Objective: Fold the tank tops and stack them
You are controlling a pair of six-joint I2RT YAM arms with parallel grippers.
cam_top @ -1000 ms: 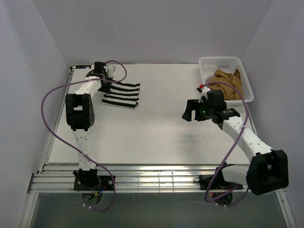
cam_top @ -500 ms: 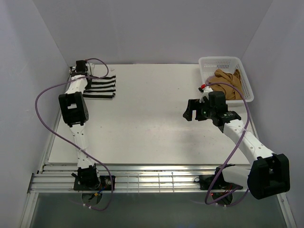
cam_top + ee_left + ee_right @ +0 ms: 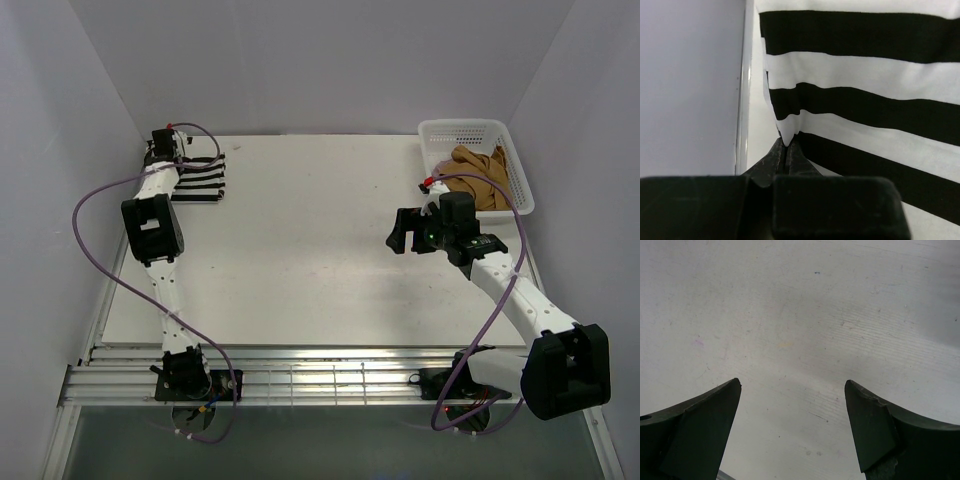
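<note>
My right gripper isn't holding anything, and the tan-brown tank top (image 3: 481, 160) is outward of it, to the right in the top view. I will reach over its near part and go down.
The black-and-white striped tank top (image 3: 198, 180) lies folded at the table's far left corner. My left gripper (image 3: 174, 163) is at that top's left edge. In the left wrist view its jaws (image 3: 786, 144) are shut on a white corner of the striped top (image 3: 865, 75). The tan-brown tank top (image 3: 480, 172) lies bunched in the white mesh basket (image 3: 462, 126) at the far right. My right gripper (image 3: 402, 232) hovers left of the basket with its black fingers (image 3: 705, 415) wide apart over bare table and nothing between them (image 3: 792, 385).
The left wall and the table's metal edge strip (image 3: 742, 100) run close beside the left gripper. A purple cable (image 3: 95, 215) loops off the left arm. The white tabletop (image 3: 310, 240) stretches between the two arms.
My left gripper has pulled the striped top leftward into the far left corner. The right arm has hardly moved and stays open.
</note>
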